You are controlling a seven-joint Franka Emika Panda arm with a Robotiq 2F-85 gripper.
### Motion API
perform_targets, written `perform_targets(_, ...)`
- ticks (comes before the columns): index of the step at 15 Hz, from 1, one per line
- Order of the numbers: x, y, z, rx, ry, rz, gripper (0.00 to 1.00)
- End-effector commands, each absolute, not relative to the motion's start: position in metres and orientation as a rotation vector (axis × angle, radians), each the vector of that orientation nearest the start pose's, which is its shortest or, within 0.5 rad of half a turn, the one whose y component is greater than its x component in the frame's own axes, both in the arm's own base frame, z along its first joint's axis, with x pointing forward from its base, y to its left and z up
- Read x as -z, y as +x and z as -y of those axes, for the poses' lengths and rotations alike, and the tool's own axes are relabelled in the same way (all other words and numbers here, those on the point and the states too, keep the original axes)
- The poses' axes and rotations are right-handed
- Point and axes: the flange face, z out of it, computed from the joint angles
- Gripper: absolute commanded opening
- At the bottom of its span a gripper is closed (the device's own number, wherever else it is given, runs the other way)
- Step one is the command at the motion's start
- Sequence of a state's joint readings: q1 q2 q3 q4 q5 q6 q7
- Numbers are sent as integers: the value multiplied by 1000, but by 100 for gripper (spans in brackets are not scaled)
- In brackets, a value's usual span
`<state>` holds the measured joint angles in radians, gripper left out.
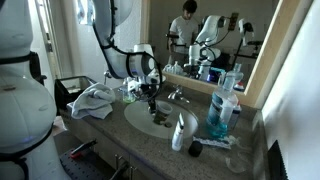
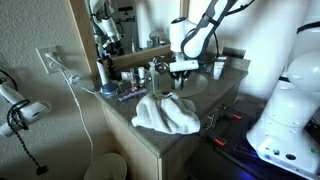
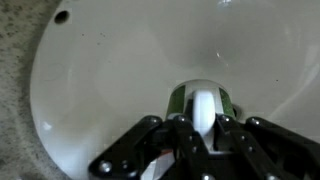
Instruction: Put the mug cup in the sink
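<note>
I will next move my gripper outward and down toward the bottom of the white sink basin to let go of the mug cup (image 3: 200, 102), because it still hangs above there.
In the wrist view my gripper (image 3: 203, 128) is shut on the mug cup (image 3: 200, 102), a green and white mug with a white handle between the fingers. It hangs over the white sink basin (image 3: 110, 80). In an exterior view the gripper (image 1: 150, 92) is above the sink (image 1: 160, 120), near the faucet. It also shows over the counter in an exterior view (image 2: 183, 72), behind the towel. The mug itself is too small to make out in both exterior views.
A white towel (image 2: 165, 112) lies on the counter's end, also seen in an exterior view (image 1: 93, 100). A blue mouthwash bottle (image 1: 222, 110) and a white bottle (image 1: 179, 132) stand beside the sink. The faucet (image 1: 177, 96) and a mirror are behind it.
</note>
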<state>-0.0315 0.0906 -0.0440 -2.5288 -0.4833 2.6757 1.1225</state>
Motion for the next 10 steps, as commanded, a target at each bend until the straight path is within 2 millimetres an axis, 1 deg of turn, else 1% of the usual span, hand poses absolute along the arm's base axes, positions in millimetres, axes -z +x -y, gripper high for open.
perform_targets(1, -236, 495, 26, 326, -3045, -1194, 2)
perform_targets(5, -221, 520, 28, 365, -3029, -1185, 2)
perform_targets(10, -199, 541, 27, 415, -3032, -1163, 2)
